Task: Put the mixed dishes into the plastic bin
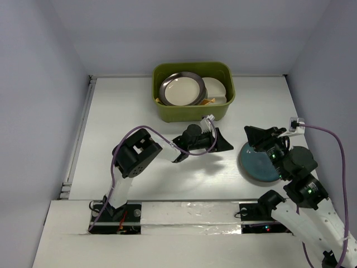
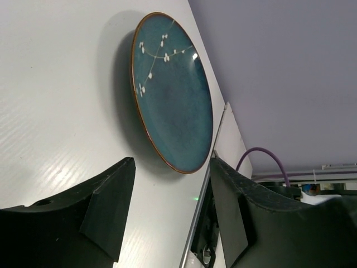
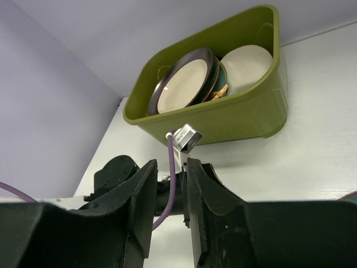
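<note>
My left gripper needs to go down and to the right in the top view onto the teal plate's facing rim, since the plate lies below it on that side.
The olive-green plastic bin (image 1: 192,111) stands at the back middle of the table. In it a brown-rimmed cream plate (image 1: 181,89) leans against a cream plate (image 1: 216,88), with an orange piece (image 1: 209,101) below. The right wrist view shows the bin (image 3: 234,120), the brown-rimmed plate (image 3: 181,86) and the cream plate (image 3: 245,64). A teal round plate (image 1: 257,164) with white blossoms lies flat on the table at the right, also in the left wrist view (image 2: 173,95). My left gripper (image 1: 222,142) is open and empty, left of the teal plate. My right gripper (image 1: 260,135) hovers by its far edge, jaws narrowly apart, empty.
A raised metal strip (image 1: 189,204) crosses the near edge of the table in front of the arm bases. Walls close the table at the back and both sides. The left arm's purple cable (image 1: 139,129) loops above its elbow.
</note>
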